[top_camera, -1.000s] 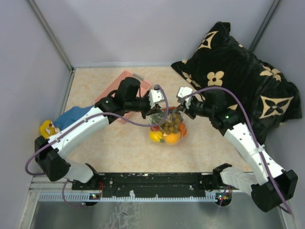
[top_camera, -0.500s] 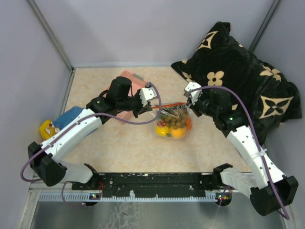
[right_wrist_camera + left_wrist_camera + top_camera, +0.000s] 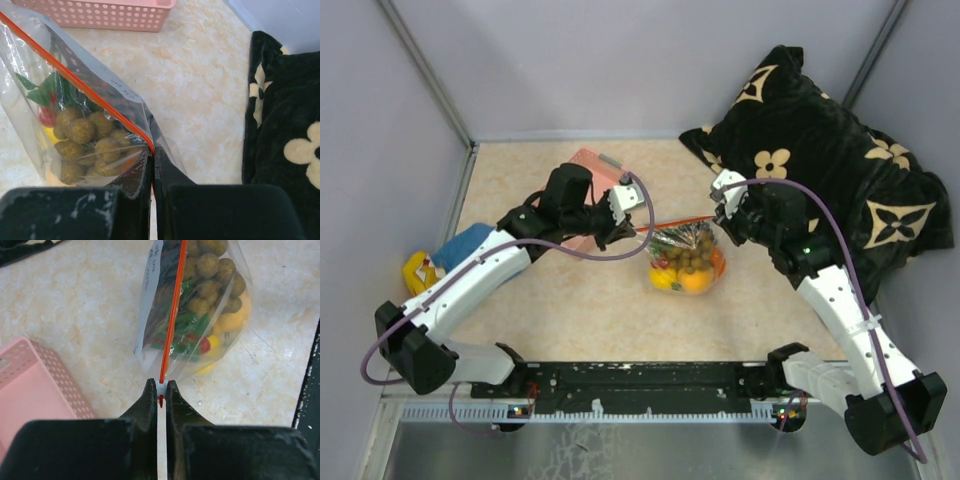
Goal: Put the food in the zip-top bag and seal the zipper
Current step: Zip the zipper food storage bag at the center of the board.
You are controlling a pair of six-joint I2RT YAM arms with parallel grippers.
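Note:
My left gripper goes down and back next, to the left in the top view, since the full bag hangs above the table. Then it releases its zipper end [image 3: 638, 231] [image 3: 161, 386].
The clear zip-top bag [image 3: 686, 258] hangs between my two grippers above the table, full of the food [image 3: 685, 267]: tan-brown berries, yellow and orange fruit, green leaves, red bits. Its red-orange zipper [image 3: 676, 220] is stretched taut in a straight line. My left gripper [image 3: 638, 226] is shut on the zipper's left end; in the left wrist view the zipper [image 3: 172, 315] runs away from the gripper [image 3: 160, 390]. My right gripper [image 3: 717, 218] is shut on the right end; in the right wrist view the zipper [image 3: 85, 87] meets the gripper [image 3: 152, 152] and the berries [image 3: 92, 142] show through the bag.
The pink basket [image 3: 582, 185] lies behind my left arm, seen also in the left wrist view [image 3: 35, 385] and the right wrist view [image 3: 100, 12]. A black flowered pillow [image 3: 820, 150] fills the back right. A blue-and-yellow cloth [image 3: 450, 255] lies at the left wall.
Both grippers moved apart along the bag's mouth, pulling the zipper taut into a straight line. The bag with the food shifted slightly right and up.

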